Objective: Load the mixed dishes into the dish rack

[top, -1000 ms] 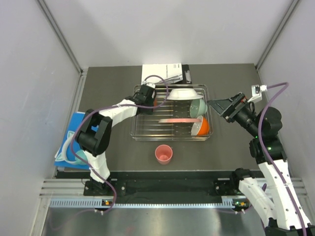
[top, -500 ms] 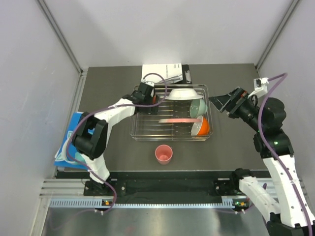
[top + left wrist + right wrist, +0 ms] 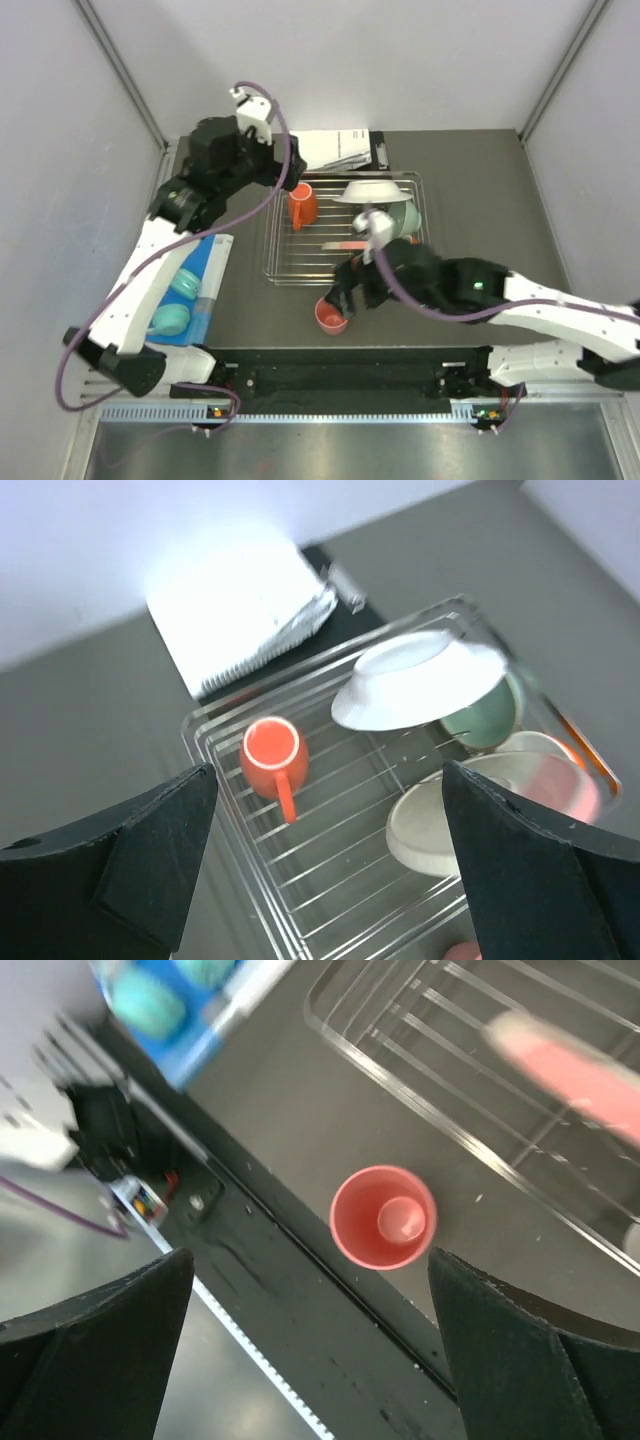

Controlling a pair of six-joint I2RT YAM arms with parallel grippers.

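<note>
My right gripper should next lower its fingers over both sides of the cup's rim (image 3: 346, 317) (image 3: 432, 1224), away from the blue sheet, as the pink cup is below it, opening up.
The dish rack (image 3: 290, 262) holds an upside-down orange mug (image 3: 303, 205) at its left, a white plate (image 3: 372, 190), a mint bowl (image 3: 404, 218) and a pink plate (image 3: 352, 245) on edge. My left gripper (image 3: 272, 183) hangs open above the rack's left rear corner, empty; its wrist view looks down on the mug (image 3: 272, 755) and white plate (image 3: 415, 680). The small pink cup (image 3: 332, 316) stands upright on the table in front of the rack. My right gripper (image 3: 345, 290) hovers open just above it, with the cup (image 3: 384, 1217) slightly ahead of the fingertips (image 3: 540, 1360).
A blue sheet (image 3: 205, 275) with teal rounded pieces (image 3: 183, 283) lies left of the rack. White printed paper (image 3: 335, 148) on a black board sits behind it. The black base rail (image 3: 340, 372) runs along the near edge, close to the cup.
My left gripper opened, let go of the orange mug in the rack, and lifted back and left. My right arm swung from the right side down over the pink cup.
</note>
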